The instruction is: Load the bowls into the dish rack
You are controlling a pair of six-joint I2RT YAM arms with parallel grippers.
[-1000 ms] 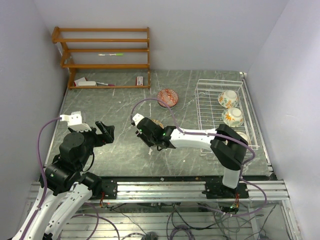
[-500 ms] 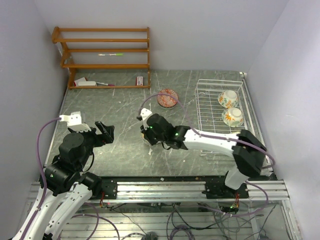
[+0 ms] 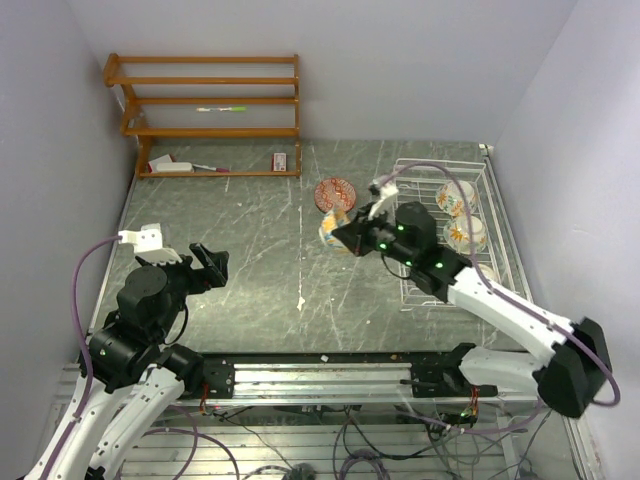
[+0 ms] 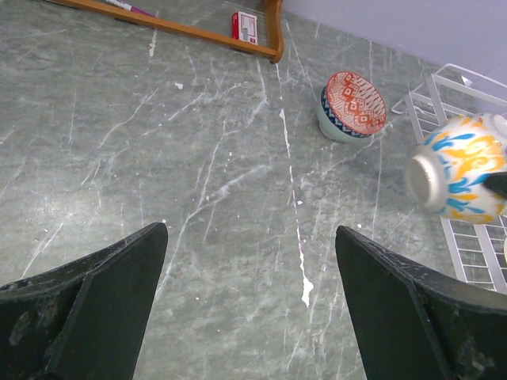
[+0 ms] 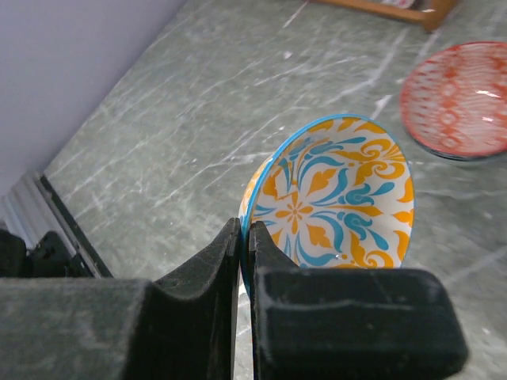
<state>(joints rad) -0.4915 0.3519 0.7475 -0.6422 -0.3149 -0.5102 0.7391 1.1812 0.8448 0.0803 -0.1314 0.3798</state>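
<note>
I will next move my right gripper over the rack's wires by the floral bowls and release the teal-yellow bowl, as the rack is to its right in the top view.
My right gripper (image 3: 345, 235) is shut on the rim of a teal-yellow bowl (image 5: 333, 198) and holds it tilted on its side above the table, left of the white wire dish rack (image 3: 412, 205). This bowl also shows in the top view (image 3: 333, 230) and in the left wrist view (image 4: 463, 176). A red-brown bowl (image 3: 335, 194) sits on the table behind it; it also shows in the right wrist view (image 5: 455, 99) and the left wrist view (image 4: 352, 105). Two orange floral bowls (image 3: 458, 197) (image 3: 466, 234) lie in the rack. My left gripper (image 4: 249, 305) is open and empty over bare table at the left.
A brown wooden shelf unit (image 3: 205, 115) stands at the back left with a pen and small items on it. The rack (image 4: 467, 237) runs along the right wall. Purple cables hang from both arms.
My right gripper has lifted the teal-yellow bowl off the table's middle and carried it right and back, toward the rack. The left arm has not moved.
</note>
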